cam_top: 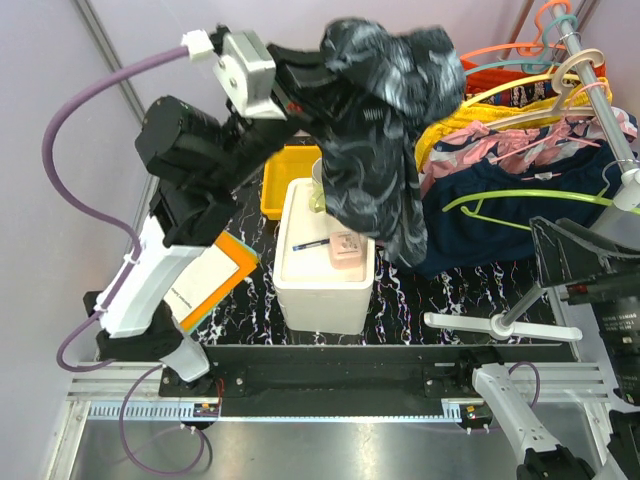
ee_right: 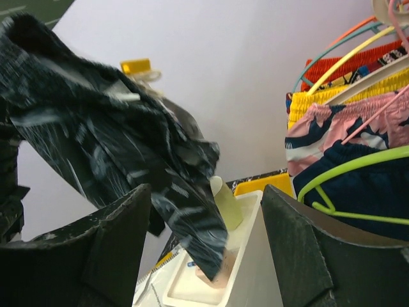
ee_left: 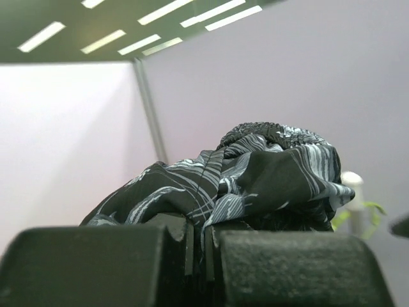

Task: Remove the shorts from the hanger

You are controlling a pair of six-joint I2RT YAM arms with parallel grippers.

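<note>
Next, my left gripper goes outward past the white box (cam_top: 325,265) and down over the yellow bin (cam_top: 284,184) to release the charcoal shorts, hanging free of any hanger.
My left gripper (cam_top: 322,80) is raised high over the table and shut on the charcoal shorts (cam_top: 385,130) with the pale wavy print. They hang free from it, clear of the rail, with their lower end over the white box (cam_top: 325,265). In the left wrist view the fingers (ee_left: 172,256) pinch a fold of these shorts (ee_left: 268,173). The plain navy shorts (cam_top: 520,225) hang behind a green hanger (cam_top: 520,198) on the rack. My right gripper (cam_top: 560,250) stands open beside the rack, holding nothing. Its wrist view shows the charcoal shorts (ee_right: 128,153) and the navy shorts (ee_right: 364,192) beyond its open jaws.
The rack's rail (cam_top: 600,90) carries several coloured hangers with a yellow pair (cam_top: 480,125) and a pink floral pair (cam_top: 500,155). Its white foot (cam_top: 500,325) rests on the marbled mat. A yellow bin (cam_top: 285,180) sits behind the white box, an orange-edged booklet (cam_top: 215,275) to its left.
</note>
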